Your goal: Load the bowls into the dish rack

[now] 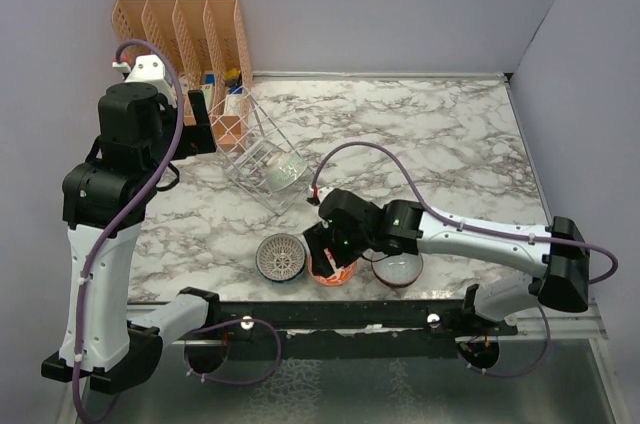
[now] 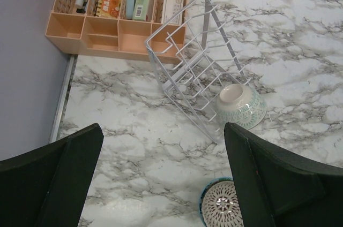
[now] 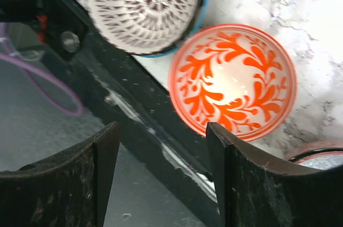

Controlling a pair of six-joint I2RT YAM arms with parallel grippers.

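Note:
The white bowl has its open side up, and its rim is below my spread fingers. My right gripper needs to go down with its fingers on both sides of the near rim [image 1: 326, 283] [image 3: 186, 120] of the white bowl.
The wire dish rack [image 1: 250, 144] stands tilted by the orange organizer; it also shows in the left wrist view [image 2: 185, 72]. A green leaf-patterned bowl [image 1: 284, 172] [image 2: 241, 105] lies on its side among the wires at its near end. Near the front edge sit a lattice bowl [image 1: 282, 257] [image 3: 142, 7] right side up, a white bowl with an orange scroll pattern [image 1: 335, 272] [image 3: 233, 80], and a red-rimmed bowl [image 1: 398, 267] [image 3: 319, 158]. My right gripper [image 1: 325, 249] [image 3: 162, 141] is open and empty just above the orange bowl's near edge. My left gripper [image 1: 203, 127] [image 2: 163, 179] is open, empty, held high left of the rack.
An orange slotted organizer [image 1: 180, 29] [image 2: 115, 18] holding small items stands in the back left corner against the wall. A black rail [image 1: 340, 309] [image 3: 134, 114] runs along the table's front edge just in front of the three bowls. Grey walls close in the left, back and right.

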